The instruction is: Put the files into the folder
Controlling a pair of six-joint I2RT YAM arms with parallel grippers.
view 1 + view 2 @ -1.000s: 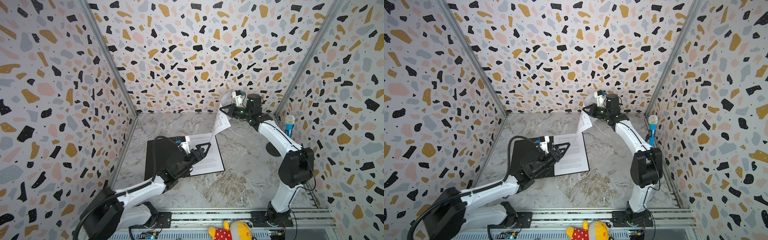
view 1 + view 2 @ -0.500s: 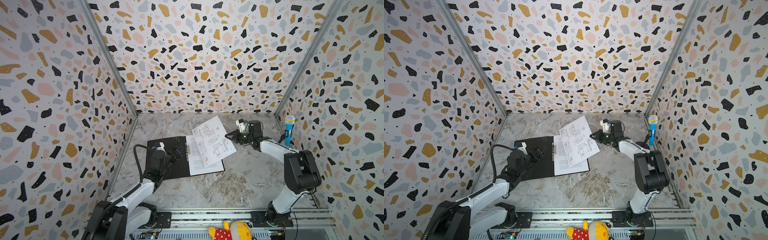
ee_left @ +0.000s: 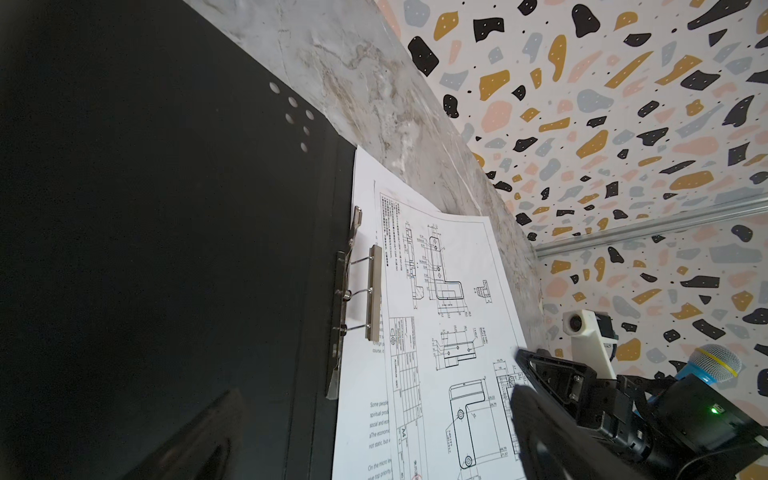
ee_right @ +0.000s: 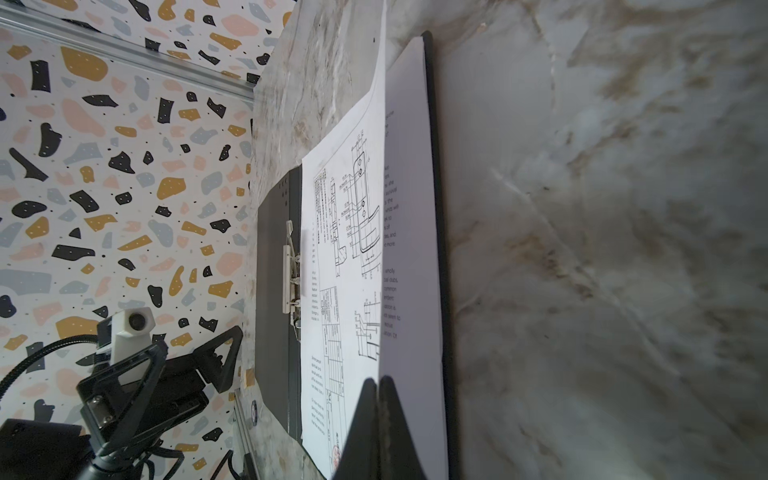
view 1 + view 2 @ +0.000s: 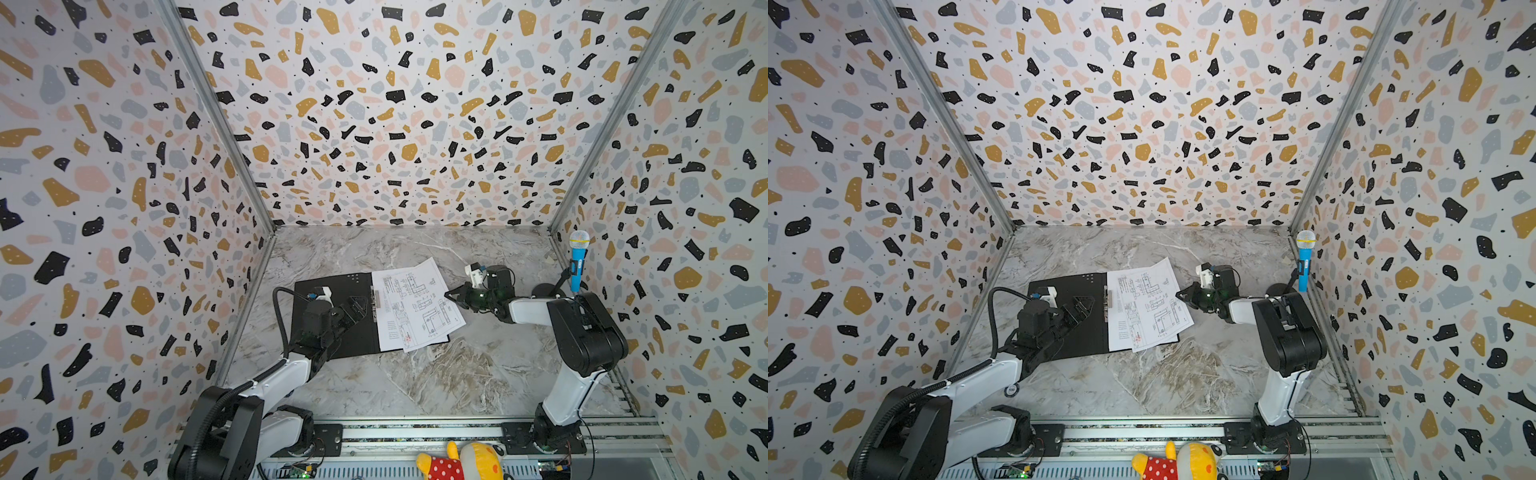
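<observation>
My right gripper has the text file's outer edge on its side toward the clip, so next it needs to pull the crooked sheet that way, straighten it and let it go.
The folder lies open on the marble floor, black inside up, its metal clip at the spine. A printed text file rests on the folder's right half. The file with line drawings lies askew over it, one corner past the folder's edge. My right gripper is shut on this sheet's right edge, low over the floor. My left gripper hovers open over the bare left half, holding nothing.
A blue toy microphone stands on a black base by the right wall, just behind the right arm. A yellow plush toy lies on the front rail. Patterned walls close in on three sides.
The right gripper brought the drawing sheet down from the air near the back wall and laid it over the text sheet. The left gripper drew back from the spine to the folder's left half.
</observation>
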